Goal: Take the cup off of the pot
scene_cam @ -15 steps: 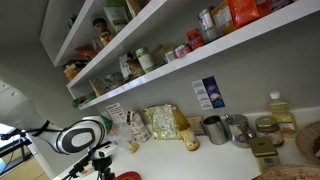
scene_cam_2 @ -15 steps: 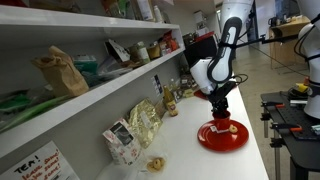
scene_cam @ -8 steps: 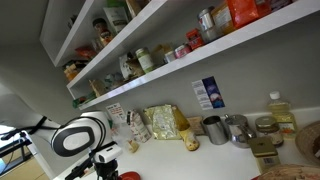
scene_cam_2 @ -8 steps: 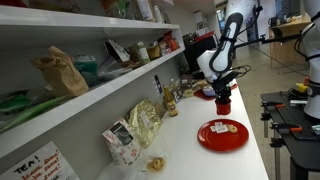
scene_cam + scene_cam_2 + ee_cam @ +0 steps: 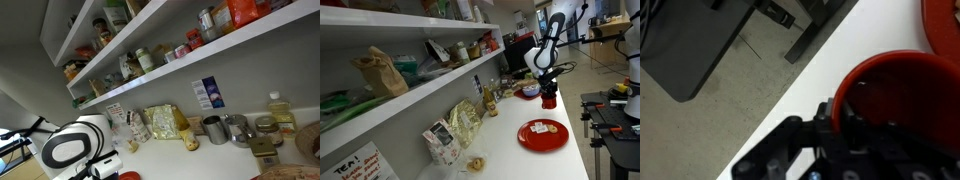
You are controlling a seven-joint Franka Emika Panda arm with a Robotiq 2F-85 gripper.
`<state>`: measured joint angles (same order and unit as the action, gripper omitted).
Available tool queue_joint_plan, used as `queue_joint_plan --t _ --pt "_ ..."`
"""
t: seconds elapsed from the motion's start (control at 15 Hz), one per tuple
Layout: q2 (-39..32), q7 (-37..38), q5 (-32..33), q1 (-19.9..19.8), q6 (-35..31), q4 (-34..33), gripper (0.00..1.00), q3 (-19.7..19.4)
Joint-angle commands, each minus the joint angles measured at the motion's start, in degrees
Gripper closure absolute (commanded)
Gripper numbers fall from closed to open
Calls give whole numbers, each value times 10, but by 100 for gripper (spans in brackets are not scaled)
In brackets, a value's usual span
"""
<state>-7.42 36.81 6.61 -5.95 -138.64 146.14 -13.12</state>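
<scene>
My gripper lowers the red cup (image 5: 549, 101) and releases it next, onto the clear, bare white counter that lies below beside the red plate.
In an exterior view my gripper (image 5: 548, 92) holds a red cup (image 5: 549, 101) in the air, above the white counter and beyond the flat red plate (image 5: 543, 134), which lies on the counter with small pale pieces on it. Cup and plate are apart. In the wrist view the fingers (image 5: 835, 115) are shut on the rim of the red cup (image 5: 902, 95), and an edge of the red plate (image 5: 946, 25) shows at the top right. In an exterior view only the white arm (image 5: 68, 150) and a sliver of the plate (image 5: 128, 176) show.
Snack bags (image 5: 460, 122) and a carton (image 5: 438, 142) stand along the wall under stocked shelves (image 5: 415, 80). Metal cups (image 5: 215, 129), a bottle (image 5: 279, 108) and jars stand further along the counter. A dark table with gear (image 5: 610, 110) lies past the counter edge.
My gripper has lifted the red cup off the red plate and carried it up and away along the counter. The plate stays in place.
</scene>
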Motion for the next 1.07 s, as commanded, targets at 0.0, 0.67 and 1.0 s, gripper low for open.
queue_joint_plan --t 0.0,0.67,1.0 --pt "-13 3 6 0 -9 15 98 5" --pt "-70 61 -16 10 -34 -3 98 1" --pt "-101 89 -52 13 -58 -21 98 7"
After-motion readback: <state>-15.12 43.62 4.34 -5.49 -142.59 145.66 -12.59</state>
